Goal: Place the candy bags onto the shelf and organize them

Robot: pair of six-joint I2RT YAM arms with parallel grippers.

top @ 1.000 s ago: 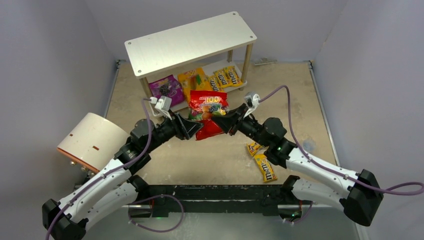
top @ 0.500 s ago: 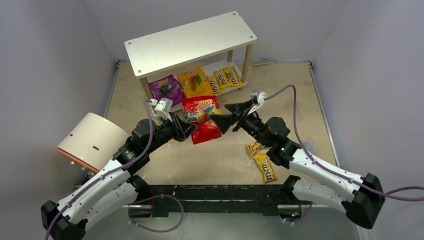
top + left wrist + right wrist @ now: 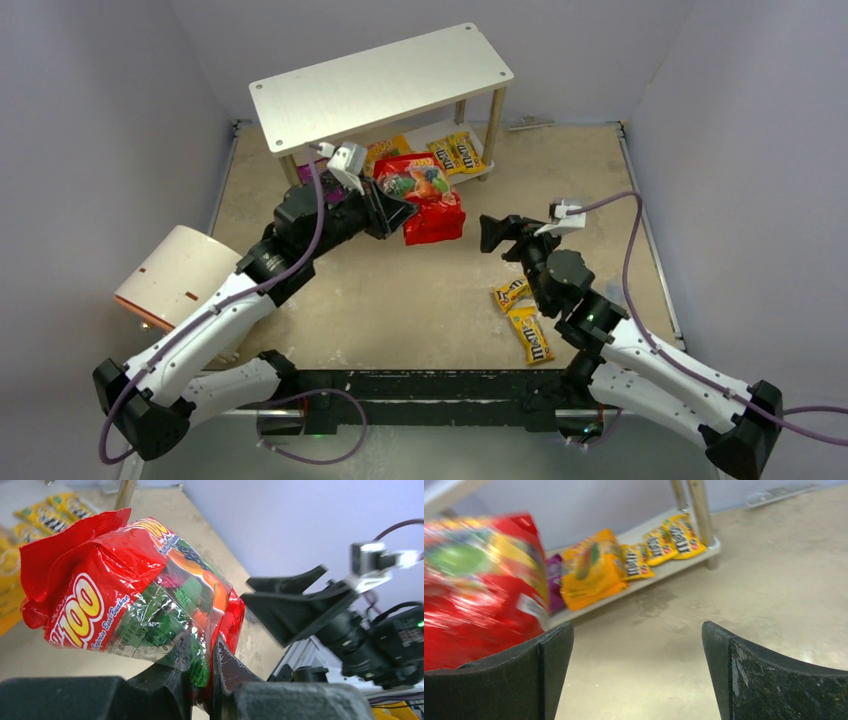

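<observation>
I should next move my left gripper up and outward over the shelf's top board, then down onto its end above the purple bag [image 3: 555, 580], because that board is empty.
A large red candy bag [image 3: 428, 195] hangs in the air just in front of the shelf [image 3: 380, 85], with my left gripper [image 3: 395, 212] shut on its lower edge. In the left wrist view the bag's [image 3: 125, 590] crinkled foil is pinched in the left gripper [image 3: 210, 655]. My right gripper [image 3: 492, 232] stands open and empty to the right of the bag, apart from it. On the shelf's lower board [image 3: 674, 567] lie an orange-yellow bag [image 3: 591, 570], a purple bag [image 3: 555, 580] and several M&M's packets [image 3: 664, 542]. The right gripper [image 3: 636, 630] frames bare floor.
Two small yellow M&M's packets [image 3: 512, 294] [image 3: 530, 333] lie on the floor beside the right arm. A cream-white cylinder with orange trim [image 3: 185, 280] lies at the left. Grey walls close in on three sides.
The right gripper let go of the red bag, opened wide and drew back to the right. The left arm carried the bag up and back toward the shelf.
</observation>
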